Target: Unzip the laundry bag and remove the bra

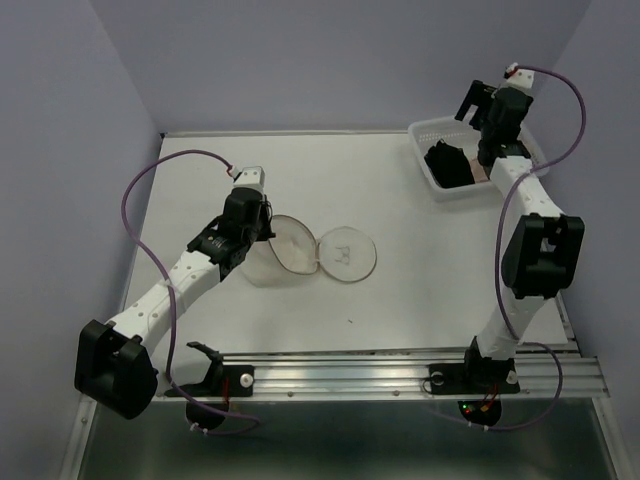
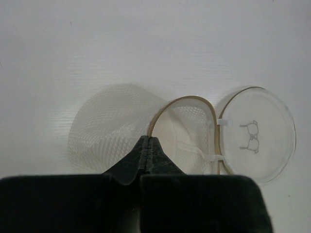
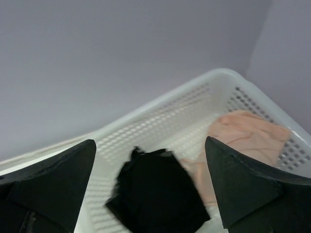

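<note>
I will next move my right gripper back from the basket and down to the lid's free edge away from the bag.
The laundry bag (image 1: 288,250) lies open at mid-table, its white mesh dome (image 2: 107,121) on the left and its flat round lid (image 2: 257,131) hinged open to the right. Its tan rim (image 2: 189,98) runs into the tips of my left gripper (image 2: 148,141), which is shut on it; the gripper also shows in the top view (image 1: 262,232). I see only white mesh inside the bag. My right gripper (image 3: 149,141) is open and empty above a black crumpled garment (image 3: 158,194) and a peach garment (image 3: 248,133). I cannot tell which is the bra.
The two garments lie in a white plastic basket (image 1: 425,130) at the back right corner, with my right gripper (image 1: 487,150) over it. Lilac walls enclose the table at the back and sides. A metal rail runs along the near edge.
</note>
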You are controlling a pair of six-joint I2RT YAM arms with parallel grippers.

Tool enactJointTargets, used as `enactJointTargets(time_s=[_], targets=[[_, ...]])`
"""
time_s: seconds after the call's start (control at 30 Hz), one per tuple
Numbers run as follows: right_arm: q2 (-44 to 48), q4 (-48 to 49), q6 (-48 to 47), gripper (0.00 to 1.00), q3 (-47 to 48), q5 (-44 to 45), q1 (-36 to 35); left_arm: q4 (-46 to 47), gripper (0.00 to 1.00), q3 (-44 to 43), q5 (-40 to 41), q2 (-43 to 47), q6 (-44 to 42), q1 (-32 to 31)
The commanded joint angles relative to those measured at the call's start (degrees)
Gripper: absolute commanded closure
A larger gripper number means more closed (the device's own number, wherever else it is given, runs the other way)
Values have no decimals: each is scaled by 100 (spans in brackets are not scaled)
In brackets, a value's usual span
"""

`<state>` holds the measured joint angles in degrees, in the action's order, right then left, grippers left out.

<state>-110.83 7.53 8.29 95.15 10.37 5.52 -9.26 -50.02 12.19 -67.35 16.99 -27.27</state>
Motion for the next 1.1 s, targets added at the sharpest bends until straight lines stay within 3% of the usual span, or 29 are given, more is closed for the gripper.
enactJointTargets(time_s=[0.0, 0.07, 0.2, 0.3, 0.47, 0.57, 0.77, 1.07], targets=[[895, -181, 163, 0, -540, -438, -832, 179, 100, -78, -32, 108, -65, 11], [1394, -410, 435, 0, -865, -649, -1130, 179, 100, -78, -32, 126, -65, 11], [2152, -165, 1304, 6, -2522, -1642, -2183, 179, 100, -69, -32, 152, -65, 11], [2468, -50, 1368, 10, -3247, -1233, -2844, 196, 100, -61, -41, 144, -65, 11], [2653, -102, 1798, 18, -4310, -1143, -3083, 187, 100, -69, -76, 143, -65, 11], [2785, -138, 1799, 32, -5004, -1134, -3136, 196, 100, -61, -23, 143, -65, 11], [2847, -155, 1746, 50, -5490, -1406, -3188, 196, 100, -61, -6, 108, -65, 11], [2382, 56, 1755, 53, -5438, -1520, -3241, 240, 100, -52, -146, -32, -56, 11]])
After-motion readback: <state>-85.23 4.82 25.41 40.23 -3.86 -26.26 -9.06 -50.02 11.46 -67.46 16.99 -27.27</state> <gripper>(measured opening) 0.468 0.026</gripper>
